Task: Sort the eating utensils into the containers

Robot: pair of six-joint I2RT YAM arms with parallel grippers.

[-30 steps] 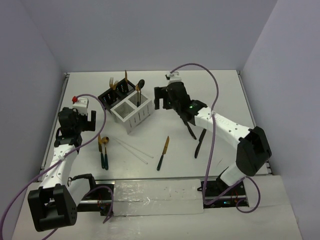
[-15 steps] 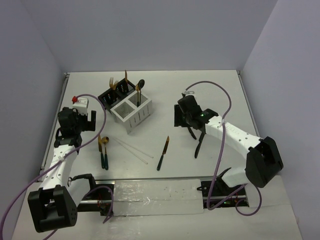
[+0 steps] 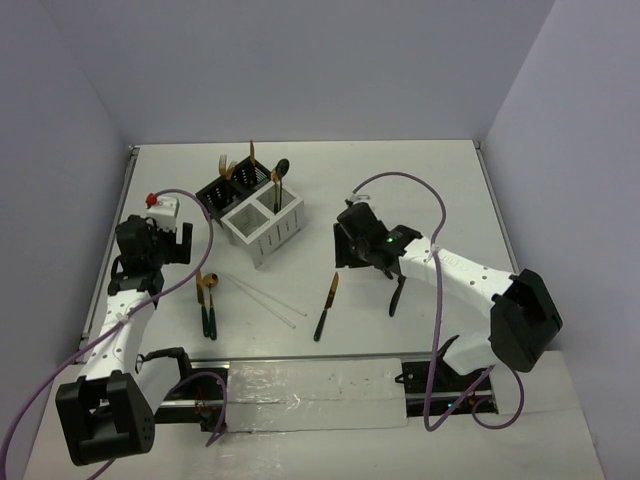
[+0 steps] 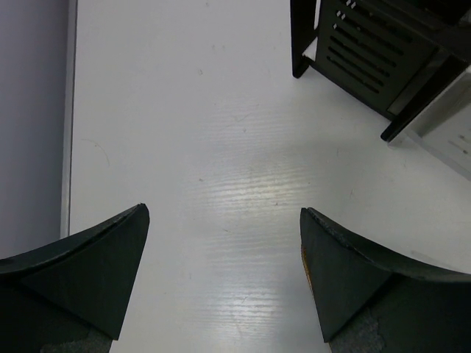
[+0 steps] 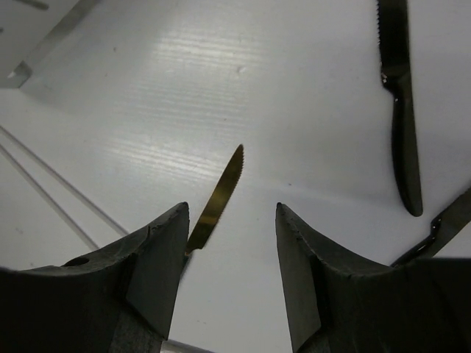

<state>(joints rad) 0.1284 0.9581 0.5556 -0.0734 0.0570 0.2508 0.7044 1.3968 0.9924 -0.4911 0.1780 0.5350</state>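
Observation:
My left gripper is open over bare table, so it will next move down, back and to the right in the top view, onto the gold-headed spoon's neck (image 3: 211, 291).
A gold-bladed knife (image 3: 327, 297) with a dark handle lies on the table; in the right wrist view its blade (image 5: 219, 195) shows just beside the left finger (image 5: 158, 265). My right gripper (image 3: 342, 258) (image 5: 232, 209) hovers over it, open, with nothing between the jaws. Two black utensils (image 5: 402, 110) (image 5: 444, 226) lie to its right. White chopsticks (image 3: 266, 297) and two gold-headed, green-handled utensils (image 3: 206, 302) lie near the left arm. The black container (image 3: 234, 190) (image 4: 375, 51) holds several upright utensils; the white container (image 3: 266, 226) stands beside it. My left gripper (image 3: 150, 250) (image 4: 222, 213) is open over bare table.
Purple cables loop over both arms. The grey walls close in the table on the left, back and right. A taped strip (image 3: 310, 385) runs along the near edge between the arm bases.
The right arm has swung from beside the containers down and toward the near edge to above the gold knife, and its jaws have narrowed. The left arm has not moved.

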